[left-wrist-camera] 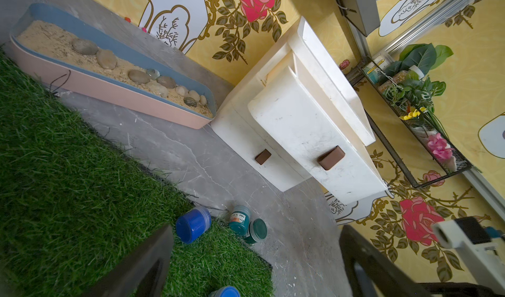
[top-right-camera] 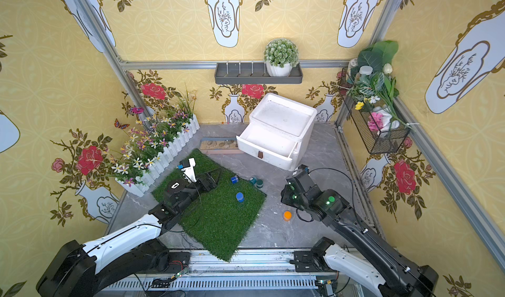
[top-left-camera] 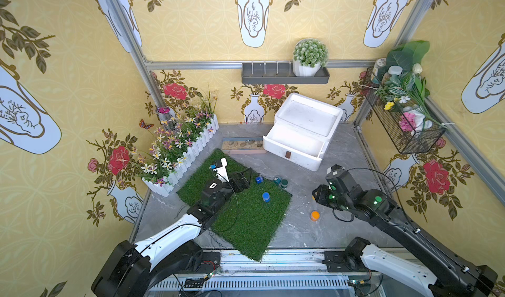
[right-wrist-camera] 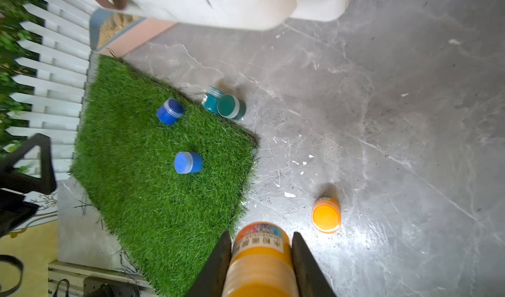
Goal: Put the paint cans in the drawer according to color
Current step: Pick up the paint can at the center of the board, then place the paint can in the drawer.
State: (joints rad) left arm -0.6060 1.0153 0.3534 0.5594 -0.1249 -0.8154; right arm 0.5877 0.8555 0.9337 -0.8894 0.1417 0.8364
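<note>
The top drawer is pulled out and empty, so my right gripper will rise outward over the drawer's white bottom (top-left-camera: 303, 144), lower the orange can there and let it go.
My right gripper (right-wrist-camera: 261, 234) is shut on an orange paint can (right-wrist-camera: 259, 257) and holds it above the grey floor. A second orange can (top-left-camera: 314, 215) stands on the floor close by. Two blue cans (top-left-camera: 259, 179) (top-left-camera: 266, 196) rest on the grass mat (top-left-camera: 246, 221). Two teal cans (top-left-camera: 277, 180) (top-left-camera: 284, 183) sit together near the mat's right corner. My left gripper (left-wrist-camera: 254, 265) hangs open and empty over the mat, just short of the nearer blue can (left-wrist-camera: 193, 224). The white drawer chest (top-left-camera: 289, 159) stands at the back with its top drawer pulled out.
A tray of sand and pebbles (top-left-camera: 243, 146) lies left of the chest. A white picket flower box (top-left-camera: 188, 150) lines the left side. A wire basket of flowers (top-left-camera: 404, 123) juts from the right wall, and a shelf with a potted plant (top-left-camera: 285, 77) hangs on the back wall.
</note>
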